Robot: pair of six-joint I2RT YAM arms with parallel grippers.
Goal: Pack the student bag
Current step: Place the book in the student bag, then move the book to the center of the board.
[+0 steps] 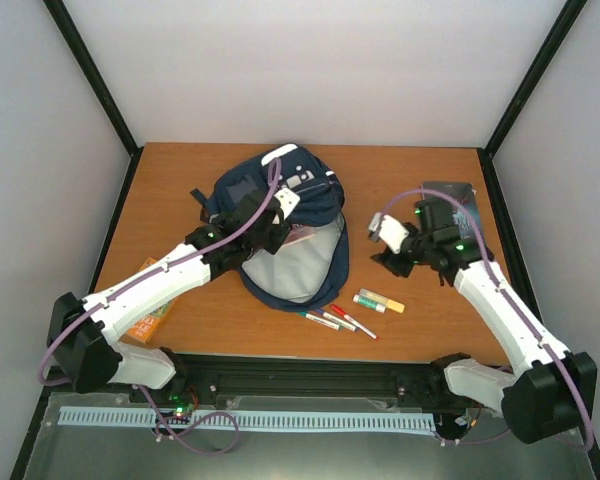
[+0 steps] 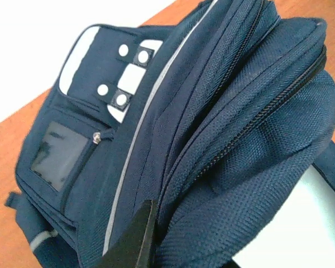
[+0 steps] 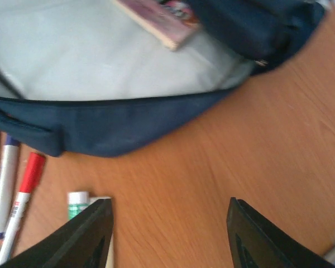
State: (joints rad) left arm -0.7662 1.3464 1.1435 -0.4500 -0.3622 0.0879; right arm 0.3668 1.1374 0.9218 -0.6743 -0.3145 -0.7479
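Note:
The left gripper brings the bag's upper flap back and down over the light grey lining (image 1: 298,268) (image 2: 301,226) next. It releases the flap there, since the bag's main compartment lies open.
The student bag (image 1: 280,215), navy blue with a white patch, lies on the table with its main compartment open and its light grey lining (image 1: 298,268) showing. A pink book (image 1: 302,235) sticks out of the opening; it also shows in the right wrist view (image 3: 162,19). My left gripper (image 1: 267,225) is shut on the bag's upper flap. In the left wrist view one dark finger (image 2: 137,240) presses against the fabric fold (image 2: 229,184); the other finger is hidden behind it. My right gripper (image 3: 167,209) is open and empty above bare table, to the right of the bag (image 3: 100,125).
Three markers (image 1: 335,318) and two glue-stick-like tubes (image 1: 380,301) lie in front of the bag, near my right gripper (image 1: 390,255). An orange box (image 1: 150,320) lies under my left arm. A dark flat item (image 1: 462,195) lies at the back right.

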